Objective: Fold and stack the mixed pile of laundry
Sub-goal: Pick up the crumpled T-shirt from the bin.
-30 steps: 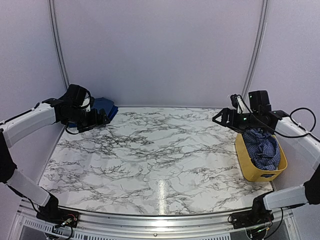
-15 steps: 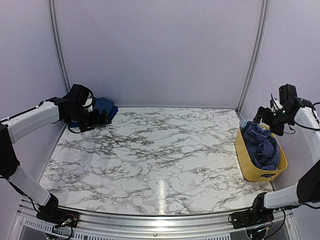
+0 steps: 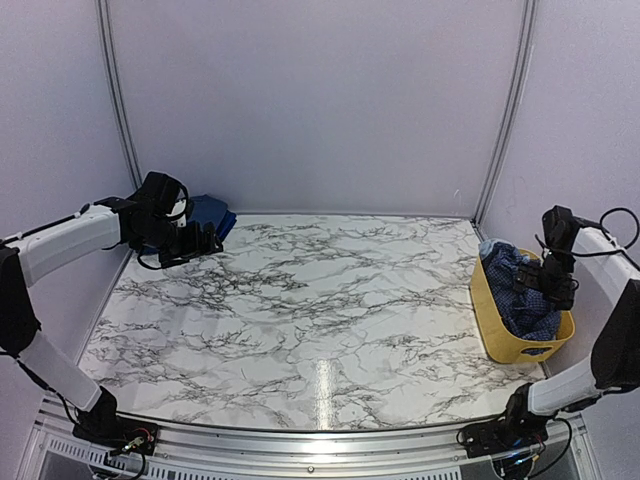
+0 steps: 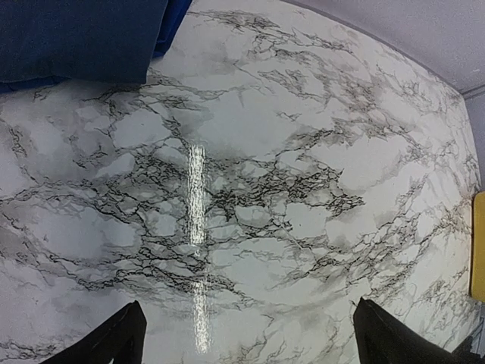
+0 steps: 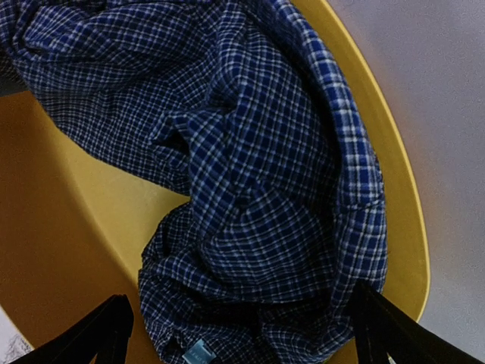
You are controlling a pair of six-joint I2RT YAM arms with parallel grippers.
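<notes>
I will lower my open right gripper onto the crumpled folds of the navy check shirt and close it, because the shirt lies bunched in the yellow tub [image 3: 490,325] below.
A navy small-check shirt [image 5: 250,189] of the laundry pile lies crumpled in the yellow tub [image 3: 490,325] at the table's right edge; the top view shows it as shirt [image 3: 515,285]. My right gripper [image 3: 553,283] hangs open just above it, its fingertips [image 5: 110,330] wide apart with the cloth between and below them, not pinched. A folded solid dark-blue piece [image 3: 212,213] lies at the back left corner, seen as a blue piece [image 4: 79,38] in the left wrist view. My left gripper [image 3: 203,243] is open beside it, over bare marble.
The marble tabletop [image 3: 320,300] stretches between the two arms. The tub's yellow inner wall [image 5: 68,227] and rim [image 5: 394,174] close in around the shirt. White booth walls [image 3: 320,100] stand close behind and on both sides.
My right arm has swung from over the table's right side out to the tub and lowered over the check shirt. The left arm has barely moved.
</notes>
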